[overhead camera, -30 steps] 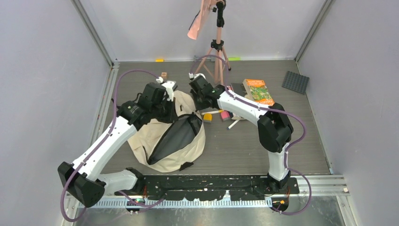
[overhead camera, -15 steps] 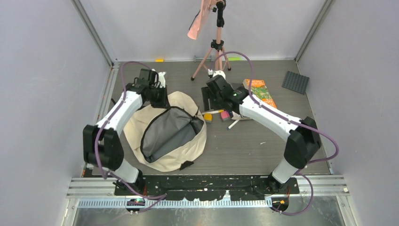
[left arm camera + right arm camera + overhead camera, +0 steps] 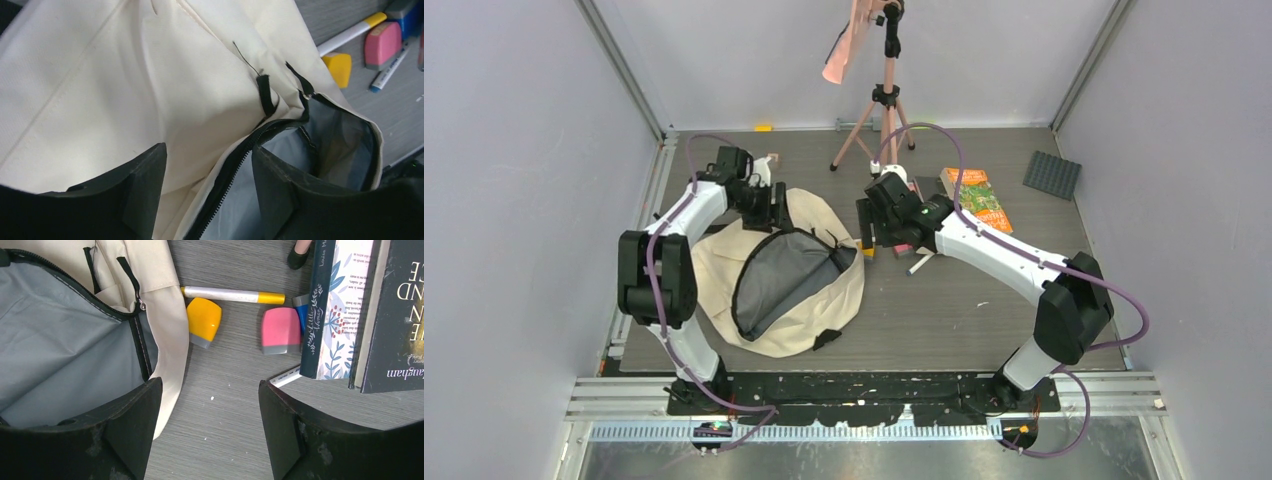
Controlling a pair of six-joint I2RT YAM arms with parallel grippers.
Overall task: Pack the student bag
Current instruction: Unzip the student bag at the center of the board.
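Note:
My left gripper draws its open fingers back astride the bag's black zip edge point(image 3: 759, 250) point(image 3: 220, 192) and closes next, since that edge borders the bag's gaping opening.
The student bag point(image 3: 714, 275), a cream canvas backpack, lies left of centre with its zipped mouth gaping onto grey lining point(image 3: 779, 280). My left gripper point(image 3: 776, 207) hovers at the bag's far rim. In the left wrist view it point(image 3: 209, 150) is open, with the black zip edge point(image 3: 235, 165) and cream canvas point(image 3: 125, 75) lying loose between the fingers. My right gripper point(image 3: 866, 232) is at the bag's right rim. Seen from the right wrist it point(image 3: 210, 385) is open over bare table, the bag's edge point(image 3: 167, 315) beside its left finger.
Right of the bag lie a yellow eraser point(image 3: 203, 320), a pink eraser point(image 3: 281, 330), a yellow-capped marker point(image 3: 230, 294), a floral book point(image 3: 335, 305) and a dark book point(image 3: 400, 315). An orange book point(image 3: 974, 195), a tripod point(image 3: 884, 100) and a grey plate point(image 3: 1052, 174) stand farther back.
Both grippers have opened and let go of the bag's rim. The bag's mouth, already open on its grey lining, has widened somewhat. The left arm swung back to the left.

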